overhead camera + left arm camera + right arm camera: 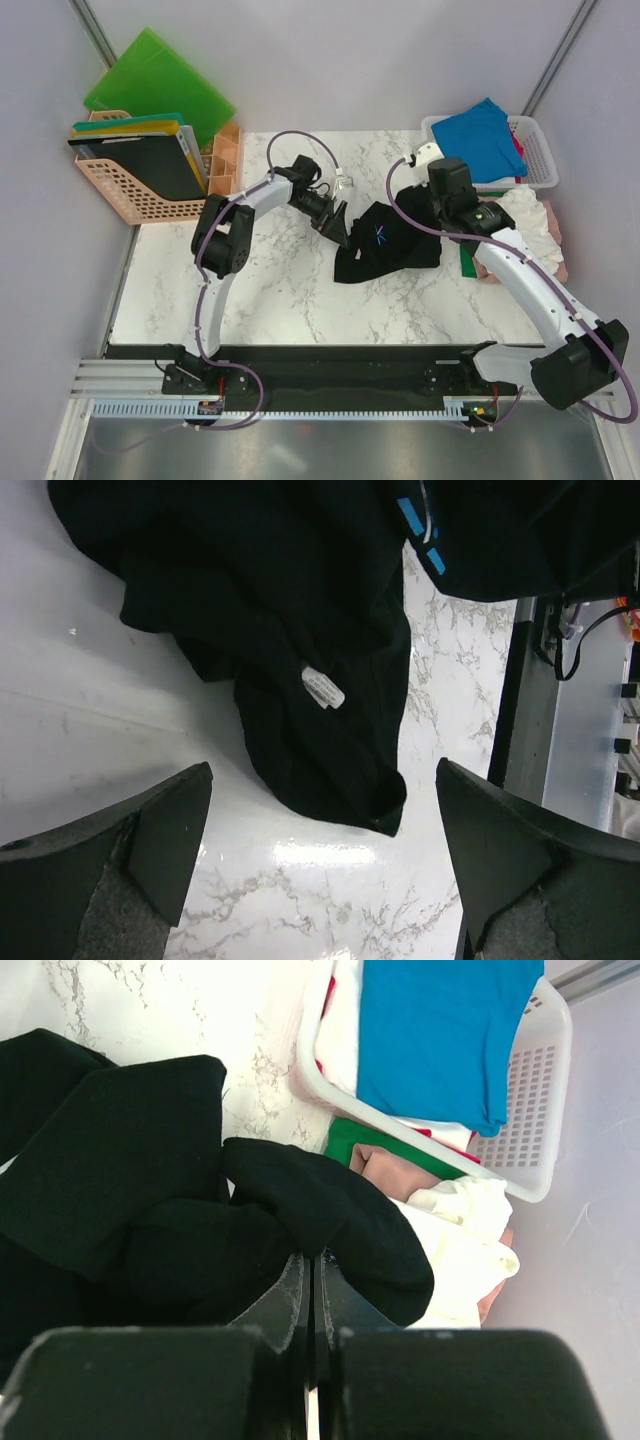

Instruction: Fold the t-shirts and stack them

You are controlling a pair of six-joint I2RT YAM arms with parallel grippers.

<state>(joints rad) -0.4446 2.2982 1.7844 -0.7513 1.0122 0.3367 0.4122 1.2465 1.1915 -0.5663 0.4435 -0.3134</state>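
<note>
The shirt's narrow end is below my open fingertips, so my left gripper will next move down toward the white neck label and close on the black fold (355,244) (289,692) beside it.
A crumpled black t-shirt (385,245) lies mid-table; its white neck label (322,687) faces up. My left gripper (337,227) hovers at the shirt's left edge, open, with only marble between its fingers (150,850); a shirt corner (385,800) reaches toward the gap. My right gripper (315,1260) is shut, pinching a fold of the black shirt (150,1190) at its far right end (425,200). A blue t-shirt (485,135) fills the white basket (540,150). White (525,215), pink (555,270) and green (467,262) cloth is piled right of the black shirt.
Stiff green boards (160,85) lean behind an orange file rack (140,180) at the back left, with a small orange tray (225,155) beside it. Grey walls close both sides. A black rail runs along the table's near edge (330,360).
</note>
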